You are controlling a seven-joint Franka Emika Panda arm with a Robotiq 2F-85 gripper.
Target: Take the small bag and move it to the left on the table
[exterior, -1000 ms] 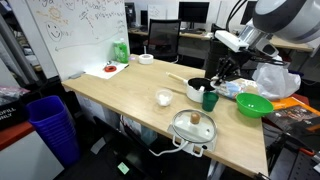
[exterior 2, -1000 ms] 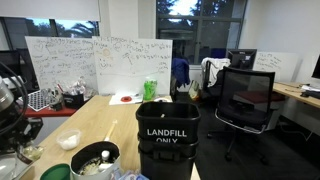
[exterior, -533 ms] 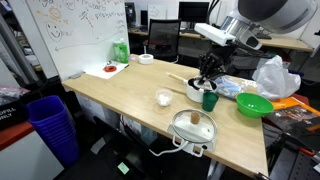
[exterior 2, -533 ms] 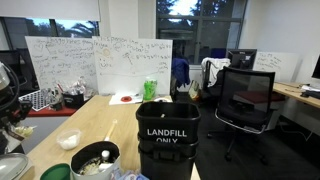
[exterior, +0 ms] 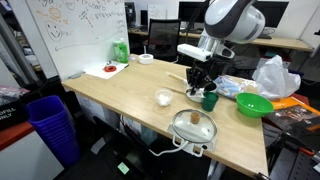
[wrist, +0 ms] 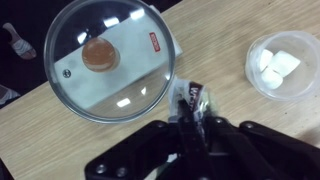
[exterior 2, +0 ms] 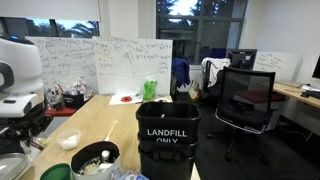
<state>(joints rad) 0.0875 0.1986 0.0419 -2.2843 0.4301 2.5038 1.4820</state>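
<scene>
My gripper moves down toward the bare wood beside the glass lid next, to set the small bag down.
My gripper is shut on the small bag, a clear plastic pouch with a brown label, and holds it above the light wood table. In an exterior view the gripper hangs over the table, near a white pot and a green cup. In an exterior view the arm stands at the far left over the table; the bag is hard to make out there.
Below me are a glass lid on a white hot plate and a small bowl of white cubes. A green bowl and white plastic bag lie further along. A black landfill bin and blue bin stand beside the table.
The arm has swung leftwards across the table with the bag in the gripper, to between the glass lid and the bowl of white cubes.
</scene>
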